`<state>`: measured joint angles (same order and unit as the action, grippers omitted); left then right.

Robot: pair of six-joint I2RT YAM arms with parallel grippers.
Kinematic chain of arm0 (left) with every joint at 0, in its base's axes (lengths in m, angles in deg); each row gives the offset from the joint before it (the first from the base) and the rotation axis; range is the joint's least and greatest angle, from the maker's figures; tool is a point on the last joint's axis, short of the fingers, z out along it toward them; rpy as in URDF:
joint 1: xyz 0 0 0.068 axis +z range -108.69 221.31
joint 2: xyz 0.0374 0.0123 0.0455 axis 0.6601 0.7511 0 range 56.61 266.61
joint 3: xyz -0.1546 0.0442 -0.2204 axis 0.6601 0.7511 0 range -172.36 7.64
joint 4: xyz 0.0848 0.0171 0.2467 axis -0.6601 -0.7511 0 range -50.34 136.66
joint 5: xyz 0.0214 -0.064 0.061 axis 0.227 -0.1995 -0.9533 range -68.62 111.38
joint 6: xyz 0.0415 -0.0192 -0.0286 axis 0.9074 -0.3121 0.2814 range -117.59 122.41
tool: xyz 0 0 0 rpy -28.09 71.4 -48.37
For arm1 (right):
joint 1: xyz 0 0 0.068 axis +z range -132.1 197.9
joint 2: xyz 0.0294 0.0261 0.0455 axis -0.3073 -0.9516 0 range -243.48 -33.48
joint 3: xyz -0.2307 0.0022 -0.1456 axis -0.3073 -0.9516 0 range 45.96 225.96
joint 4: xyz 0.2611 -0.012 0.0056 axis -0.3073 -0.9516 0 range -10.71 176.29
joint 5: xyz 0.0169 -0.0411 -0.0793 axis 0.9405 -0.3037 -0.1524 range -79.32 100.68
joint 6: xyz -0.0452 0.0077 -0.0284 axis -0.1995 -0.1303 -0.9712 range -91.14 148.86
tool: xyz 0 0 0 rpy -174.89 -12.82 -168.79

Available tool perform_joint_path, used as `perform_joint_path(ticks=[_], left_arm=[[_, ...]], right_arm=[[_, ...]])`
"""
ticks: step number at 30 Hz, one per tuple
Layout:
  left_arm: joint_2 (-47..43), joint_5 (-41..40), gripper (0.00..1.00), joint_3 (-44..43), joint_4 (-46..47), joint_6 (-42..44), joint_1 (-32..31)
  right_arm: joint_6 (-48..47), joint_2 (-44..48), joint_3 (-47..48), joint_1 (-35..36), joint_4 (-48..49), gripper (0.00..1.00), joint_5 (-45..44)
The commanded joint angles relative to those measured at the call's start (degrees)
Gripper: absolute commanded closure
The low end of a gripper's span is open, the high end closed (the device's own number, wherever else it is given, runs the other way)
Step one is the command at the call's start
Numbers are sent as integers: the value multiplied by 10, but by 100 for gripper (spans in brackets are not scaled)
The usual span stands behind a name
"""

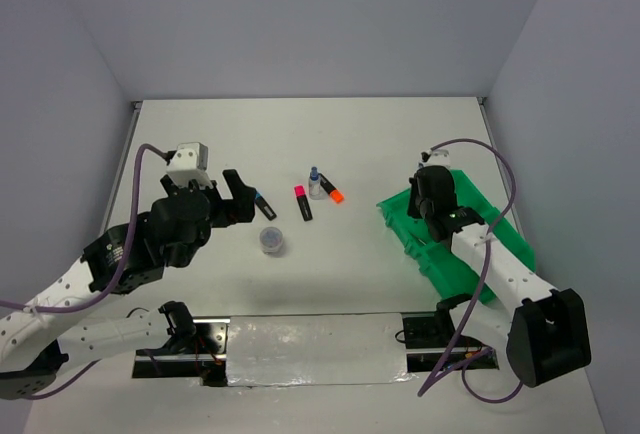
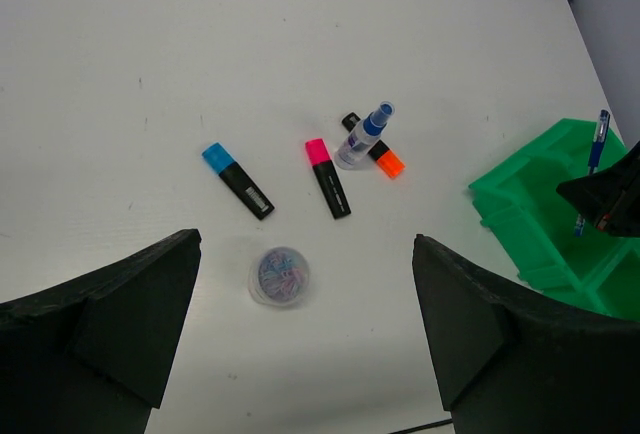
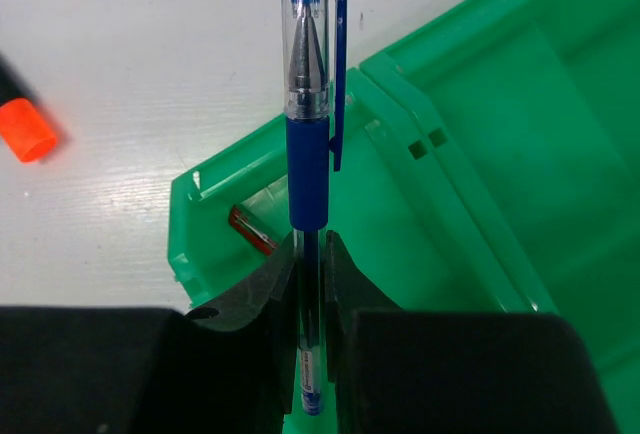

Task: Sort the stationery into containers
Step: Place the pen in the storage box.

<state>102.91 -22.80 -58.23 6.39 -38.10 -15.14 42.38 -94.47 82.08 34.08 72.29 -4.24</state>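
I will lower my right gripper next and move it slightly back over the green tray's section with the red pen, to release the blue pen [image 3: 308, 104].
My right gripper [image 3: 310, 254] is shut on a blue pen [image 3: 308, 104] and holds it over the near-left compartment of the green tray [image 3: 480, 154]. A red pen [image 3: 250, 231] lies inside that compartment. In the top view the right gripper [image 1: 432, 197] hangs above the tray [image 1: 500, 234]. My left gripper [image 1: 237, 197] is open and empty above the table. Below it lie the blue highlighter [image 2: 238, 180], pink highlighter [image 2: 327, 177], orange highlighter [image 2: 380, 155], white blue-capped bottle [image 2: 364, 135] and round tub [image 2: 279, 275].
Grey walls close in the white table on three sides. A shiny metal plate [image 1: 315, 349] lies along the near edge between the arm bases. Purple cables loop from both arms.
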Motion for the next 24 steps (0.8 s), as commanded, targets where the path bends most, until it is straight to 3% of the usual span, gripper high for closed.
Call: perform_joint_path(ticks=[1, 17, 24], left_arm=[[-8, 7, 1, -2, 23, 16, 0], [-13, 16, 1, 3, 49, 36, 0], [-24, 19, 1, 14, 52, 38, 0]], right_arm=[[18, -9, 11, -5, -14, 95, -27], [34, -2, 4, -6, -71, 91, -35], [84, -2, -2, -6, -96, 86, -24]])
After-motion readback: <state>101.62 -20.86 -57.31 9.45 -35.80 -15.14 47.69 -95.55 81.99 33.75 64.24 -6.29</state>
